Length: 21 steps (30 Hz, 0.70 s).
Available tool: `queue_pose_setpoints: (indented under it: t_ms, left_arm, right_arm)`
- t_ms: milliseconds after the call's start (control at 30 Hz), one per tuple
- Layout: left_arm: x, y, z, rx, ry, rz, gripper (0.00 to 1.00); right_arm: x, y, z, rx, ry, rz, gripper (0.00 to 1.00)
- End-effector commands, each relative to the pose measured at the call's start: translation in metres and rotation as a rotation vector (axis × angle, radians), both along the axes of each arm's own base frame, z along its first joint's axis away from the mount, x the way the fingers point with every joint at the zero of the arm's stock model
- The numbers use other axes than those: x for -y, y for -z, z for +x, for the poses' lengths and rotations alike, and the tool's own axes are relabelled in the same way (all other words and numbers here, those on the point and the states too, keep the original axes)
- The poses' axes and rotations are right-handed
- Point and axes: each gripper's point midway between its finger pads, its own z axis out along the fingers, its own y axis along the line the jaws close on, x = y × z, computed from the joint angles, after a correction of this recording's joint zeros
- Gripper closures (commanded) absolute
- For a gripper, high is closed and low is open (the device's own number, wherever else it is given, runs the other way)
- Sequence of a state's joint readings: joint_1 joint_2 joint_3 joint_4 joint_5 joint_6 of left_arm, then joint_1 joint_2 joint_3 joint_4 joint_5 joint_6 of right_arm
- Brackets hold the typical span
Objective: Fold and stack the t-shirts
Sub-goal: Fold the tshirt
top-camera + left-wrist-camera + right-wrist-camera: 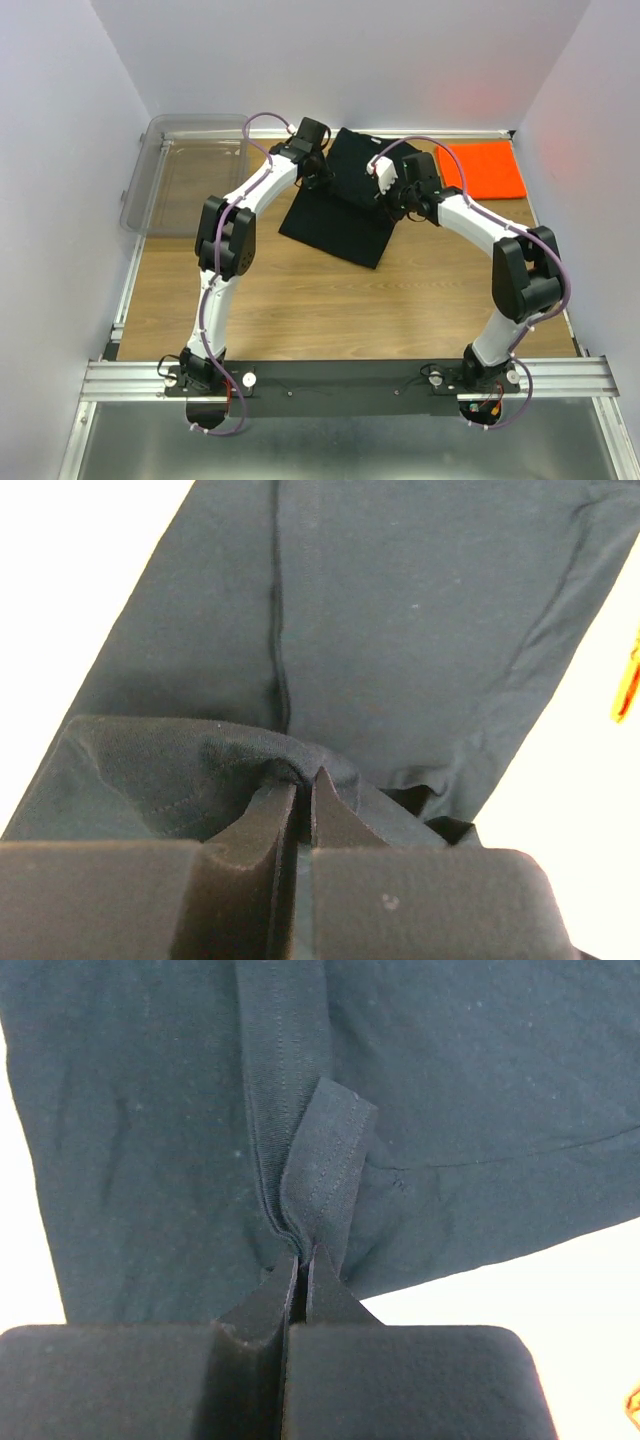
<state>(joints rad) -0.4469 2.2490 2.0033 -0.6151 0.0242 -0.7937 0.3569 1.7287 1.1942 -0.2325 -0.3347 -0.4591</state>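
Observation:
I will next ease my left gripper slightly outward over the shirt's flat far part (pixel 341 171) (pixel 372 722), still uncovered beyond the fingers, and let go of the bunched edge there.
The black t-shirt (pixel 340 215) lies partly folded at the middle back of the table. My left gripper (pixel 318 176) is shut on a bunched edge of it at its left side; the pinched cloth (pixel 250 755) humps over the fingertips in the left wrist view. My right gripper (pixel 400 197) is shut on a hemmed edge of the black shirt (pixel 325 1170) at its right side. The orange t-shirt (pixel 485 168) lies folded flat at the back right, and a sliver of it shows in the left wrist view (pixel 628 685). No logo shows.
A clear plastic bin (pixel 190 170) stands at the back left. White walls close in the table on three sides. The metal rail (pixel 350 378) with both arm bases runs along the near edge.

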Motion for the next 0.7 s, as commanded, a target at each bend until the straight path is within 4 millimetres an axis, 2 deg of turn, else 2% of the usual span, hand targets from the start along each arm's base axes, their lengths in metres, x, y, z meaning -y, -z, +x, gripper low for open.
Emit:
queue_pose_setpoints:
  t_ms: [0, 267, 567, 667]
  left_arm:
    - [-0.011, 0.008, 0.01, -0.007, 0.006, 0.012, 1.0]
    - [-0.009, 0.013, 0.018, -0.002, 0.015, -0.008, 1.0]
    - [-0.001, 0.022, 0.024, -0.009, 0.039, -0.023, 1.0]
    - [0.002, 0.019, 0.027, -0.001, 0.039, -0.034, 1.0]
  right_arm:
    - [0.005, 0.002, 0.01, -0.033, 0.034, 0.017, 0.99]
    - [0.011, 0.005, 0.021, -0.032, 0.069, 0.014, 0.99]
    - [0.017, 0.011, 0.024, -0.046, 0.089, 0.005, 1.0]
    - [0.017, 0.014, 0.025, -0.052, 0.09, 0.003, 0.99]
